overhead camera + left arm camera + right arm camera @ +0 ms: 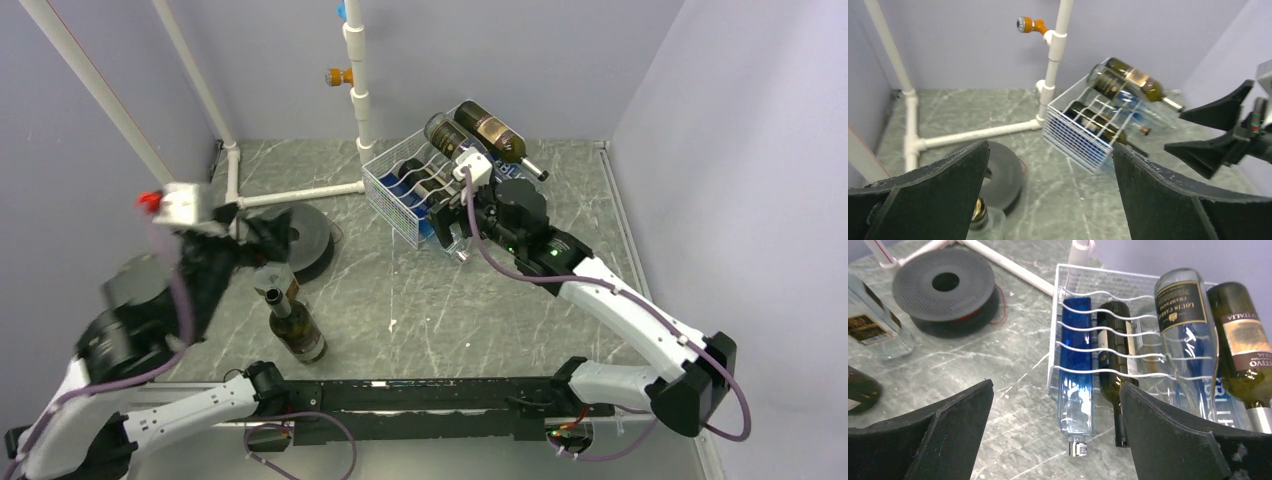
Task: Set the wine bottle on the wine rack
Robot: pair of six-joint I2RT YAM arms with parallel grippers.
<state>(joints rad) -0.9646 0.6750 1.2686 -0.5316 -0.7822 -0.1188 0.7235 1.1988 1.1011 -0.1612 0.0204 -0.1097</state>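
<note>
The left gripper tilts its fingers downward and lowers, open, onto the neck of the dark wine bottle (278,302) next, since that bottle still stands upright outside the rack (405,190).
The white wire wine rack (405,190) stands at the back of the table beside a pipe post. In its lower cradles lie a blue bottle (1075,365) and a dark bottle (1113,355). On top rest a clear bottle (1183,325) and a green one (1243,350). A dark wine bottle (298,328) stands upright on the table near the left arm, with a clear black-capped bottle (979,212) close by. My left gripper (1050,147) hovers open over those two, holding nothing. My right gripper (1057,384) is open and empty just in front of the rack.
A black round spool (305,235) lies left of the rack, behind the standing bottles. White PVC pipes (300,192) run along the floor and up the back, with an orange fitting (340,75). Walls close in left, right and behind.
</note>
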